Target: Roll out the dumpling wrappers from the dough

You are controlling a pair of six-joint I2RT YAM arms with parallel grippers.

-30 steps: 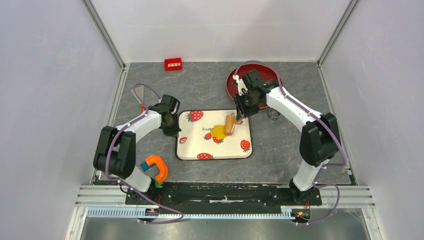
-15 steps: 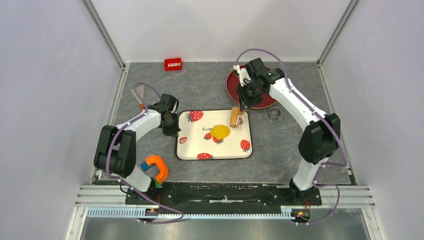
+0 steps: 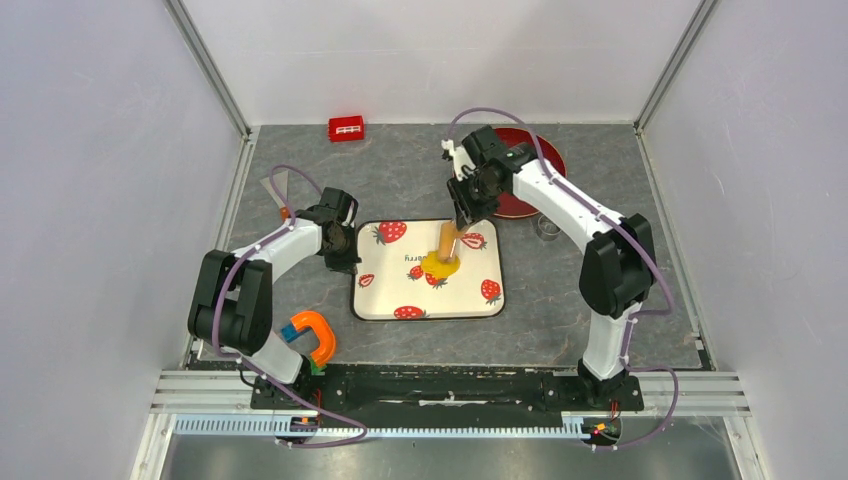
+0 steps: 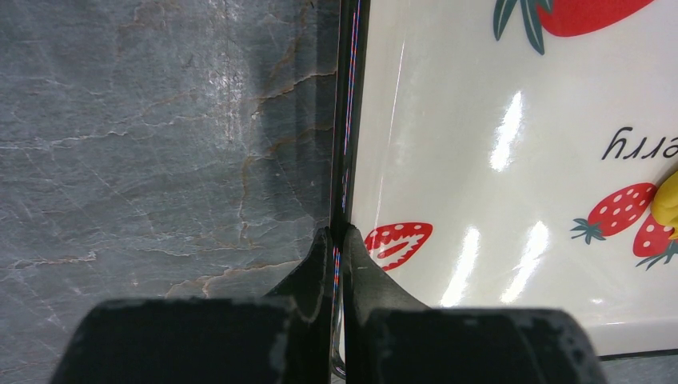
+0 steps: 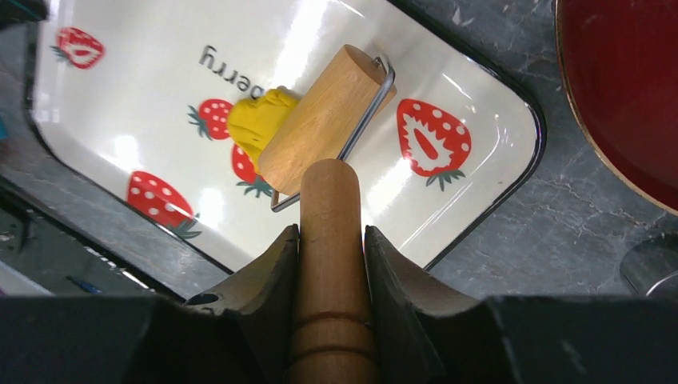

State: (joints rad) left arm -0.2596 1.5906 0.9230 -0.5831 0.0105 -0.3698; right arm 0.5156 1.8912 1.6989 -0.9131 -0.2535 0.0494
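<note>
Clear tabletop beside the tray lies to the right of my right gripper in the top view, so I need to carry the roller there, lower it and let go.
The yellow dough [image 3: 440, 267] lies as a flattened patch in the middle of the strawberry-print tray [image 3: 400, 295]. The wooden roller [image 3: 447, 242] rests on the dough's far edge, its drum [image 5: 324, 120] covering part of the dough [image 5: 257, 118]. My right gripper [image 5: 330, 232] is shut on the roller's handle and shows from above [image 3: 460, 215] over the tray's far side. My left gripper [image 4: 338, 236] is shut on the tray's thin left rim [image 4: 349, 120] and shows from above [image 3: 345, 262] at that same edge. No dumpling wrappers are in view.
A red plate [image 3: 535, 150] sits at the back right, partly under the right arm. A metal ring cutter [image 3: 547, 227] lies right of the tray. A red block [image 3: 346, 128] is at the back, a scraper [image 3: 278, 186] at far left, an orange-and-blue tool [image 3: 312, 335] near left.
The right arm swung left, bringing the roller from the tray's far right corner back onto the dough. The left arm has stayed put on the tray rim.
</note>
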